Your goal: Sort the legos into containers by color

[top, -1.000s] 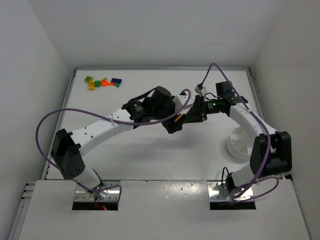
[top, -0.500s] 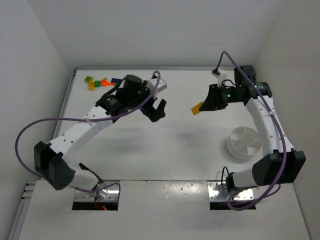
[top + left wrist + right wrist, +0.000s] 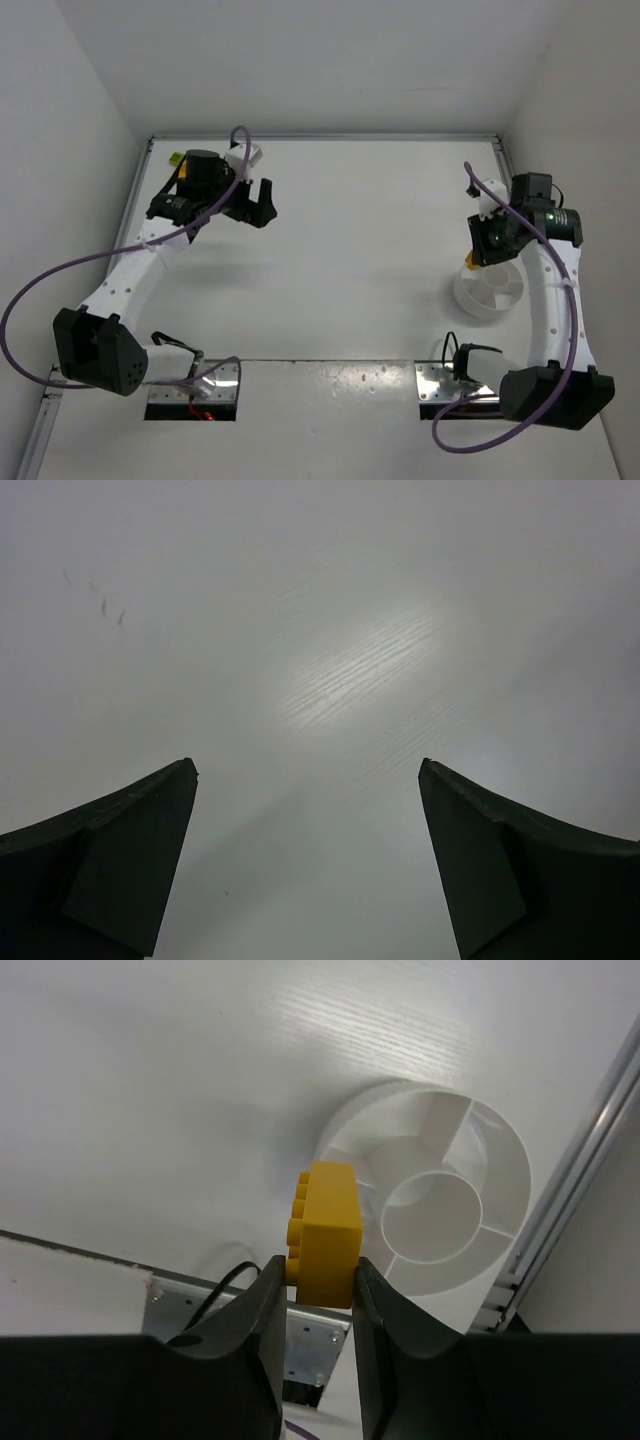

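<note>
My right gripper is above the dish's empty far section (image 3: 388, 1132), so it will next lower the yellow lego brick (image 3: 325, 1222) toward that section, inside the dish's rim, and release it.
My right gripper (image 3: 474, 259) is shut on a yellow lego brick (image 3: 325, 1222), held by its sides above the left rim of the round white divided dish (image 3: 515, 1160). The brick also shows in the top view (image 3: 469, 265), at the dish's (image 3: 490, 298) left edge. The dish compartments that show look empty. My left gripper (image 3: 260, 216) is open and empty over bare table in the far left part; its wrist view (image 3: 308, 770) shows only tabletop. One yellow-green lego (image 3: 176, 157) shows at the far left corner. The other legos are hidden behind the left arm.
White walls close the table on the left, back and right. A metal rail (image 3: 512, 180) runs along the right edge next to the dish. Purple cables (image 3: 60, 270) loop off both arms. Mounting plates (image 3: 465, 385) sit at the near edge.
The right arm has carried the yellow brick right and nearer, from mid-table to the dish's left rim. The left arm has swung back left to the far corner, covering most legos.
</note>
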Tool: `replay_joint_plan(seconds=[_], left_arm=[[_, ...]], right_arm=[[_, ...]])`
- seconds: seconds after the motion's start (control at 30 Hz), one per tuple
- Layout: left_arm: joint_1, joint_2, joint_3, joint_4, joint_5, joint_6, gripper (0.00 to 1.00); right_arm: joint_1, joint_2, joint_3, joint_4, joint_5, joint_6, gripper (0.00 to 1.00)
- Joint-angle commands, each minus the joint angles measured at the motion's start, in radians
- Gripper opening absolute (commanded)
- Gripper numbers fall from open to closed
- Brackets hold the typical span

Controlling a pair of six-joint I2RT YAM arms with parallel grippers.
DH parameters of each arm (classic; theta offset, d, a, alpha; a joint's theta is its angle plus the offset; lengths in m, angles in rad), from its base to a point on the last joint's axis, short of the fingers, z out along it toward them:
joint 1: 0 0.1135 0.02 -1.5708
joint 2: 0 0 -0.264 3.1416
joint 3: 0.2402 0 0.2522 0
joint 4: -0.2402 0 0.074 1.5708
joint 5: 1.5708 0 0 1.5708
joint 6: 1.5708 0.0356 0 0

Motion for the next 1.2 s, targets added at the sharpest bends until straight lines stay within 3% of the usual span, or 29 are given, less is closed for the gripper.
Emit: replay_joint_plan(seconds=[0.0,0.4,1.17], left_arm=[[0.075,-0.009,-0.007,0.037,0.106,-0.038,0.99],[0.21,0.025,-0.05,0.099,0.286,-0.038,0.99],[0.258,0.063,-0.021,0.108,0.326,-0.047,0.99]], right_arm=[[-0.024,-0.014,-0.057,0.045,0.085,-0.005,0.0],[-0.042,0.034,-0.11,0.122,0.082,0.092,0.0],[-0.052,0.113,-0.159,0.2,0.11,0.184,0.0]])
